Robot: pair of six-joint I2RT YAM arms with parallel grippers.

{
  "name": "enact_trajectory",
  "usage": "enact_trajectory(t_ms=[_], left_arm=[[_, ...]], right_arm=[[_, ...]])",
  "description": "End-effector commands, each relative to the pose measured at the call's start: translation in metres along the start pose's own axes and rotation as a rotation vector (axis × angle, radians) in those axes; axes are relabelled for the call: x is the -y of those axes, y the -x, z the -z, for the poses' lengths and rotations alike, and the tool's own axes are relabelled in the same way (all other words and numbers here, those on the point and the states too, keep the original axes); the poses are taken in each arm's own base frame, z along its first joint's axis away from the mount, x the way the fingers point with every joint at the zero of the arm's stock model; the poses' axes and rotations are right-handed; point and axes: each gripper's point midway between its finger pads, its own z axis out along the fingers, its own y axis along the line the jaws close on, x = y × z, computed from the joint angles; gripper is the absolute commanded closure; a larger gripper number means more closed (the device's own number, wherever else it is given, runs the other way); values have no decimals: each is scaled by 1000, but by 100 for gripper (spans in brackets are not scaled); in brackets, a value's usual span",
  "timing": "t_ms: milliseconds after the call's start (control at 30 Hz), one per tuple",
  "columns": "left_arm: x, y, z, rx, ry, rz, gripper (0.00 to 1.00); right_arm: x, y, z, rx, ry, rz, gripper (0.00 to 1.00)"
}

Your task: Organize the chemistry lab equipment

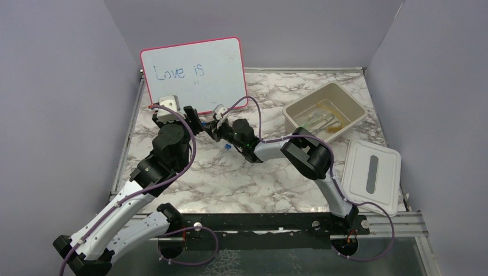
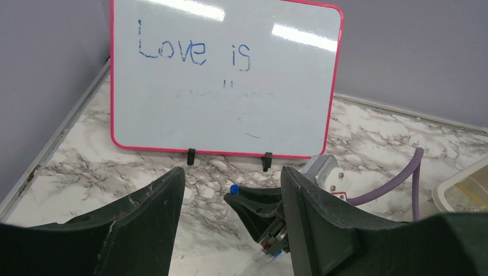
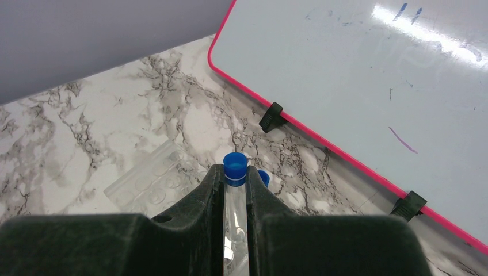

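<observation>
My right gripper lowers the clear tube toward the well tray next and releases the tube beside the second blue cap.
My right gripper (image 3: 235,172) is shut on a clear tube with a blue cap (image 3: 235,214) and holds it above the marble table, in front of the whiteboard. A second blue cap (image 3: 264,177) shows just behind its right finger. In the left wrist view my left gripper (image 2: 230,172) is open and empty, with the right gripper (image 2: 260,208) and its blue cap (image 2: 234,188) between its fingers. In the top view the left gripper (image 1: 195,122) and the right gripper (image 1: 214,121) meet. A small blue piece (image 1: 226,147) lies below them. Clear tubes (image 1: 320,119) and an amber hose (image 1: 338,124) lie in the tub.
The pink-framed whiteboard (image 1: 195,72) stands at the back left, close behind both grippers. A clear plastic well tray (image 3: 151,183) lies flat on the table to the left of the right gripper. The beige tub (image 1: 299,107) sits at the back right and its lid (image 1: 371,175) at the right edge.
</observation>
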Motion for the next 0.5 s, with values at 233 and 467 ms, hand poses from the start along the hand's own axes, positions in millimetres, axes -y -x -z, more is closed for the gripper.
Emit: enact_trajectory(t_ms=[233, 467], left_arm=[[-6, 2, -1, 15, 33, -7, 35], [-6, 2, -1, 16, 34, -6, 35]], right_arm=[[12, -2, 3, 46, -55, 24, 81], [15, -6, 4, 55, -69, 27, 81]])
